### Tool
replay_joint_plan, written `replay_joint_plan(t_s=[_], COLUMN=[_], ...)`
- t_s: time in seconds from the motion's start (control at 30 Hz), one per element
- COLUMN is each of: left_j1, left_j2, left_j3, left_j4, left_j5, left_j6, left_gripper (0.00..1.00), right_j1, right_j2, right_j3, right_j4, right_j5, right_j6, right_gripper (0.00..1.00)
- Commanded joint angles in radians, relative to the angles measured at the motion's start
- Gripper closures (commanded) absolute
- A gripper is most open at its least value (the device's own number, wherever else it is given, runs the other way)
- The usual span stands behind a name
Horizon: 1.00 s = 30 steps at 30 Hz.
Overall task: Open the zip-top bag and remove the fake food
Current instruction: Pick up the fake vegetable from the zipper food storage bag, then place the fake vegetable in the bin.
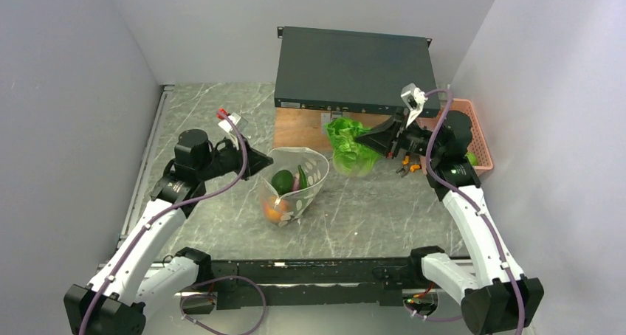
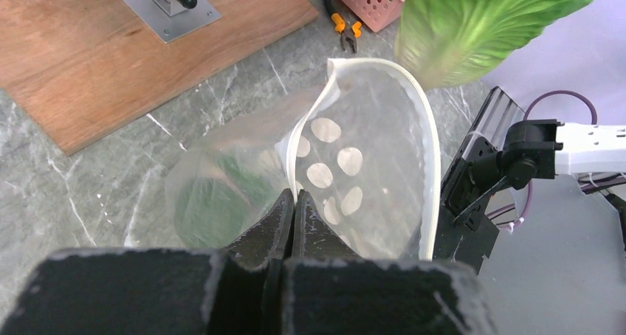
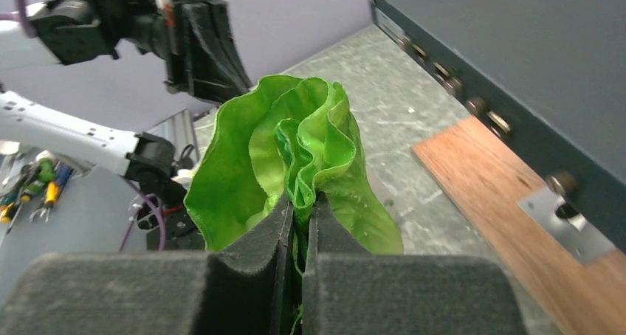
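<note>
I should next swing my right gripper past the pliers, over the pink basket, lower it inside and let go, since the lettuce is already clear of the bag.
The clear zip-top bag with white oval dots stands open at the table's centre, its mouth gaping upward. My left gripper is shut on the bag's left rim; the left wrist view shows the white rim pinched between the jaws. Inside the bag lie a round green piece, a dark purple piece and an orange ball. My right gripper is shut on the leafy green lettuce, held above the table to the right of the bag; its folds rise from the jaws.
A dark flat box sits at the back on a wooden board. A pink slatted basket stands at the right wall, with orange-handled pliers beside it. Grey walls close in both sides.
</note>
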Motion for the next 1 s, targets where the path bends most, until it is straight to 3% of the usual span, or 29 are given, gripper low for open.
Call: replay_joint_plan(t_s=[0.0, 0.7, 0.97], left_j1=[0.012, 0.049, 0.074], left_j2=[-0.022, -0.016, -0.01], left_j3=[-0.007, -0.043, -0.052], left_j4=[0.084, 0.135, 0.151], left_j5=[-0.01, 0.006, 0.027], left_j6=[0.013, 0.02, 0.027], left_gripper=[1.0, 1.0, 1.0], right_j1=[-0.067, -0.462, -0.566], right_j2=[-0.059, -0.155, -0.147], right_j3=[-0.031, -0.243, -0.273], right_j4=[-0.084, -0.29, -0.308], right_j5=[0.041, 0.105, 0.204], right_j6=[-0.05, -0.03, 0.027], right_gripper=[1.0, 1.0, 1.0])
